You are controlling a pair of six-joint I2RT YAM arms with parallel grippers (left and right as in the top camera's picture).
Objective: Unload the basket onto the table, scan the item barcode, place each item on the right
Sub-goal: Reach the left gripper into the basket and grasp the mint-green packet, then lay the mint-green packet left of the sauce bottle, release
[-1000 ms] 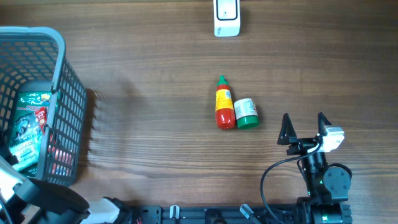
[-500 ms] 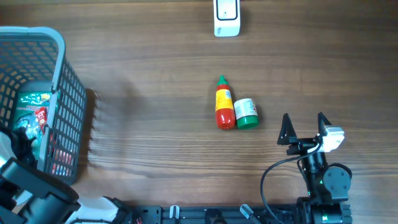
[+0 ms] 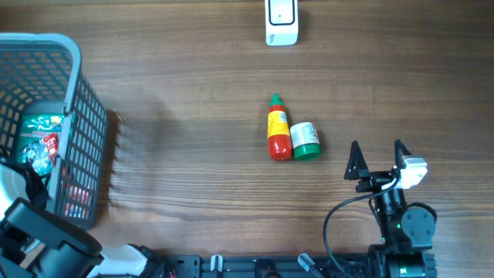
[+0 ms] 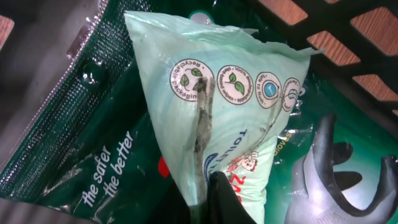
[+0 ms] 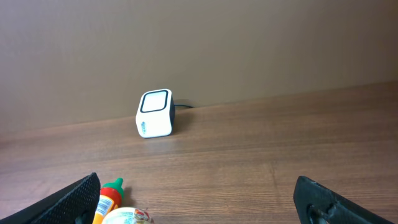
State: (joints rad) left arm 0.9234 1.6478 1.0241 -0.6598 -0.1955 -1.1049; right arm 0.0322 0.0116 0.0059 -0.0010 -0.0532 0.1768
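Observation:
My left gripper will lift the packet out of the basket, over its rim, then lower it beside the red sauce bottle, where the wood lies bare (image 3: 237,134).
In the left wrist view a pale green packet (image 4: 230,106) with round leaf symbols lies on a dark green bag (image 4: 81,155) inside the basket. My left gripper (image 4: 202,205) is shut on the packet's lower edge, and a black finger (image 4: 222,198) overlaps its print. From overhead, the left gripper (image 3: 31,171) reaches down into the grey basket (image 3: 77,93) at the far left. The white scanner (image 3: 281,22) stands at the table's far edge, also seen ahead of the right wrist as scanner (image 5: 155,113). My right gripper (image 3: 378,154) is open over bare wood near the front, gripper (image 5: 199,202) empty.
A red sauce bottle (image 3: 279,131) and a green-lidded tub (image 3: 306,141) lie side by side mid-table, just left of the right gripper. The bottle (image 5: 109,194) and tub (image 5: 126,216) show beside its left finger. A grey glove (image 4: 336,174) lies in the basket.
The left gripper has dropped deeper into the basket and closed from wide open onto the pale green packet. The right arm and the table items have not moved.

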